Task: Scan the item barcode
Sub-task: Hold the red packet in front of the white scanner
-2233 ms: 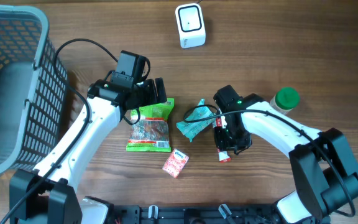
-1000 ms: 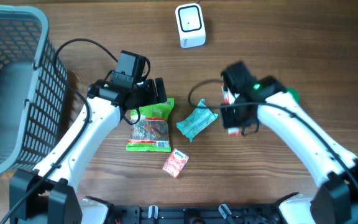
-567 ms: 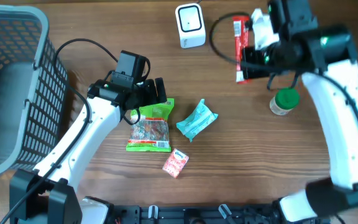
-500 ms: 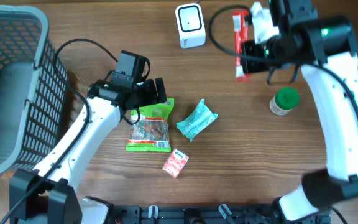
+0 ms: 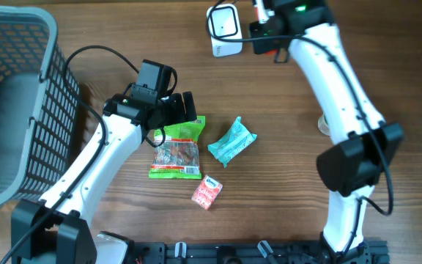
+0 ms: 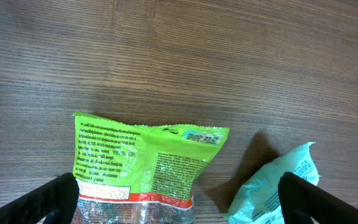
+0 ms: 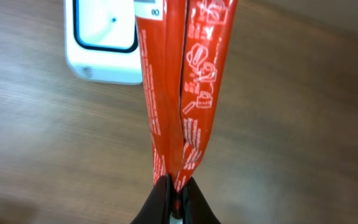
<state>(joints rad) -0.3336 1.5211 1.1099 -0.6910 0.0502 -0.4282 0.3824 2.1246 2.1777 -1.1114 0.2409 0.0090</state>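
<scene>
The clear tabletop by the teal pouch is below and back of the scanner (image 5: 224, 29), so the robot's right gripper will next sweep over the scanner, then move back and down to release.
The item is a long red packet (image 7: 182, 93). My right gripper (image 7: 176, 194) is shut on its lower end and holds it upright, its top edge across the right side of the white barcode scanner (image 7: 104, 43). From overhead, the right gripper (image 5: 268, 33) sits just right of the scanner (image 5: 224, 29) at the table's back edge; the packet is mostly hidden under the arm there. My left gripper (image 6: 179, 202) hangs open over a green snack bag (image 6: 142, 162), one fingertip (image 6: 58, 199) on each side, not touching it.
A teal pouch (image 5: 231, 141) lies right of the green bag (image 5: 176, 150). A small red-and-white sachet (image 5: 206, 192) lies below them. A grey mesh basket (image 5: 13, 103) fills the left edge. The right arm stretches from the front edge up the right half of the table.
The right arm has lifted the red packet from mid-table and swung it back and left to the scanner. The left arm and the other packets have not moved.
</scene>
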